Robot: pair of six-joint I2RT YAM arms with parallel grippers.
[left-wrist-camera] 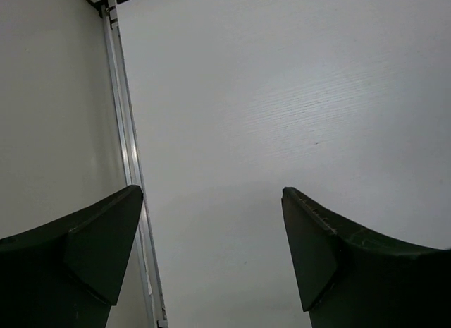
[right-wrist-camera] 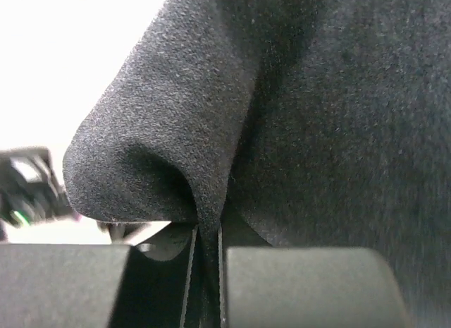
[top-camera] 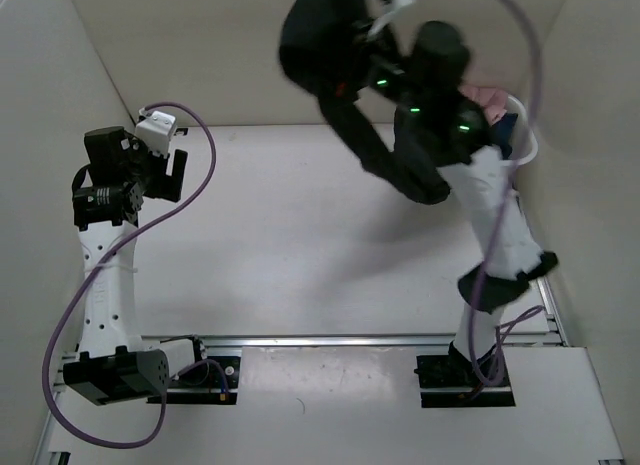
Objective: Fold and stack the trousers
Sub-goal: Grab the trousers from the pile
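Observation:
I will move my left gripper down and to the right in the top view, onto the black trousers' trailing leg [top-camera: 386, 163], since only my right gripper holds the cloth.
The black trousers [top-camera: 330, 55] hang in the air at the top of the top view, a leg trailing down to about mid-table height [top-camera: 410, 175]. My right gripper [right-wrist-camera: 204, 271] is shut on a fold of the black trousers [right-wrist-camera: 211, 130], which fill the right wrist view. In the top view the right gripper [top-camera: 385, 20] is raised high at the back, mostly hidden by cloth. My left gripper [top-camera: 170, 170] is open and empty at the left side of the table; the left wrist view shows its gripper [left-wrist-camera: 211, 229] over bare white tabletop [left-wrist-camera: 282, 95].
A white tub [top-camera: 522, 135] stands at the back right behind the right arm, with a pink garment [top-camera: 490, 100] and a bit of dark blue cloth [top-camera: 505, 140] in it. Beige walls close the left, back and right. A metal rail [left-wrist-camera: 123, 130] runs along the left table edge.

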